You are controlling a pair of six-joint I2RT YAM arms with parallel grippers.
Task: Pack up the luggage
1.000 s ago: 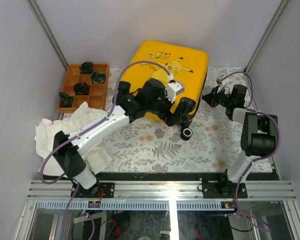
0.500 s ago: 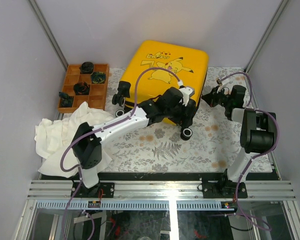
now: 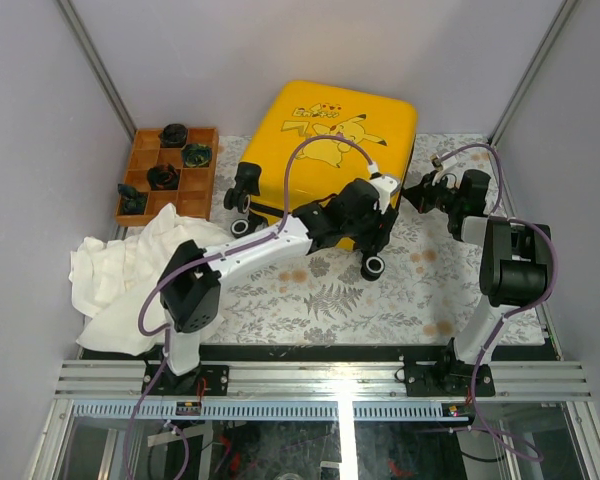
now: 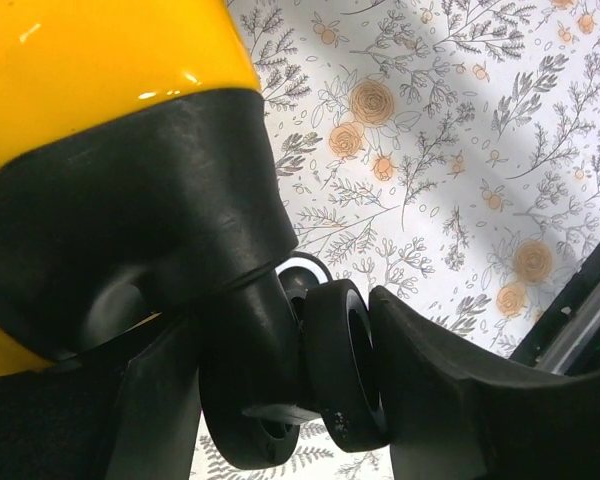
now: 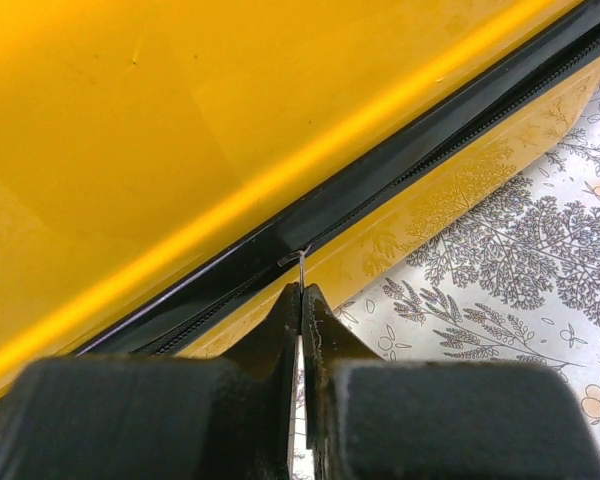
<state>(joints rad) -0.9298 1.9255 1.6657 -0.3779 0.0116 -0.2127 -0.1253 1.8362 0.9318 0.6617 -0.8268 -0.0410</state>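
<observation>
Next, my left gripper will drag the black wheel (image 4: 340,360) sideways toward the white cloth to swing the luggage (image 3: 330,130) round, because the luggage's zipper pull side faces the grey wall.
The yellow luggage (image 3: 330,130) with the cartoon print lies closed and flat at the back of the table. My left gripper (image 3: 373,255) reaches to its near right corner. In the left wrist view the gripper (image 4: 295,400) straddles the black double wheel (image 4: 340,360), with a finger pressed against each side, below the luggage's yellow shell (image 4: 100,60). My right gripper (image 3: 412,193) is at the luggage's right edge. The right wrist view shows it (image 5: 300,295) shut on the thin metal zipper pull (image 5: 301,262), against the black zipper band of the luggage (image 5: 180,120).
An orange compartment tray (image 3: 202,190) with several dark items (image 3: 163,176) stands at the back left. A crumpled white cloth (image 3: 130,270) lies at the left, near the left arm's base. Another pair of black wheels (image 3: 243,190) sticks out at the luggage's left corner. Grey walls close in on three sides.
My left arm has swung right from over the luggage's front edge to the near right wheel, and its jaws have narrowed around it. The right arm has not moved.
</observation>
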